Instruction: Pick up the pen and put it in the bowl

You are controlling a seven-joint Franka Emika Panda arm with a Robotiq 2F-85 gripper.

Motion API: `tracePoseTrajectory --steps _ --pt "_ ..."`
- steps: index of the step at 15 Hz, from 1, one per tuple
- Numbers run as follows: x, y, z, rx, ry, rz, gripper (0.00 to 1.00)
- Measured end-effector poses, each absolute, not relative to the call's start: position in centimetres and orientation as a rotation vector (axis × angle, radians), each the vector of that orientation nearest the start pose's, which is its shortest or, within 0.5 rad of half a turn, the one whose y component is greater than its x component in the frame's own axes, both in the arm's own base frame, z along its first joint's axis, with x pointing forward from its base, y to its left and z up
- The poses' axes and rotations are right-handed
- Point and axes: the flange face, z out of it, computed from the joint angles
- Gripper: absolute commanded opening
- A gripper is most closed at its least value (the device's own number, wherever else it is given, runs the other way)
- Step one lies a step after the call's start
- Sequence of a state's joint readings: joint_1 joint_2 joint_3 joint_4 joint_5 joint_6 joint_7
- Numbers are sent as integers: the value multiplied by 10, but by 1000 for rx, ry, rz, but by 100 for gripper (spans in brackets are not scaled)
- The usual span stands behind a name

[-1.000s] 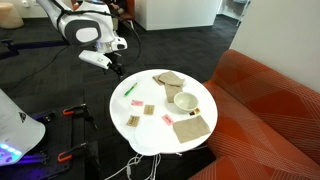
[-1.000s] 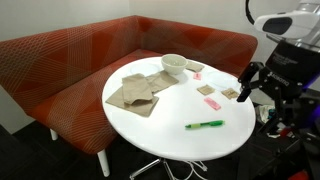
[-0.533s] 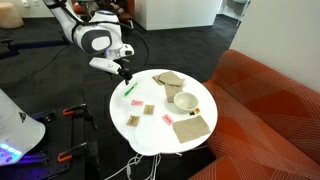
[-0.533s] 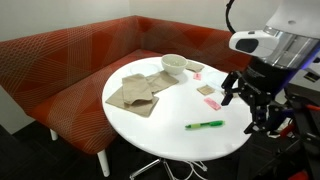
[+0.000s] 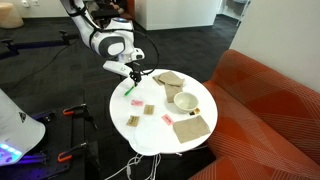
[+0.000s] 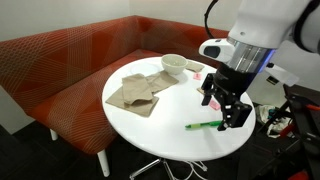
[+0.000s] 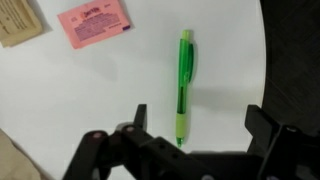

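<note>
The gripper should next move down toward the tabletop, and then the robot should close its fingers across the green pen's body.
The green pen (image 7: 183, 85) lies flat on the round white table (image 6: 170, 140), near its edge; it shows in both exterior views (image 5: 130, 87) (image 6: 204, 125). My gripper (image 7: 200, 125) is open and empty, hovering just above the pen with the pen's lower end between the fingers. It shows in both exterior views (image 5: 134, 74) (image 6: 228, 103). The off-white bowl (image 5: 186, 101) (image 6: 173, 64) sits across the table from the pen.
A pink packet (image 7: 94, 22) and a tan packet (image 7: 18, 20) lie near the pen. Tan cloth pieces (image 6: 133, 92) (image 5: 191, 127) lie on the table. An orange-red sofa (image 6: 60, 55) curves around the far side. Cables hang below the table (image 5: 135, 165).
The arm has swung in over the table and come down toward the pen. The pen, bowl and cloths have not moved.
</note>
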State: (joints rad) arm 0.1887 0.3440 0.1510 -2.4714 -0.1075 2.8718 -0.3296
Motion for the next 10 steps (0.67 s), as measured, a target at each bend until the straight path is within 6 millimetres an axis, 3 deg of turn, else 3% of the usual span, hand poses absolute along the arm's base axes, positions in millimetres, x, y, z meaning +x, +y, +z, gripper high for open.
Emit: tracePoseTrajectory --steps 9,10 --pt "472 175 133 -2880 -1191 -58 100" --pt "474 176 131 -2879 -1191 -56 75"
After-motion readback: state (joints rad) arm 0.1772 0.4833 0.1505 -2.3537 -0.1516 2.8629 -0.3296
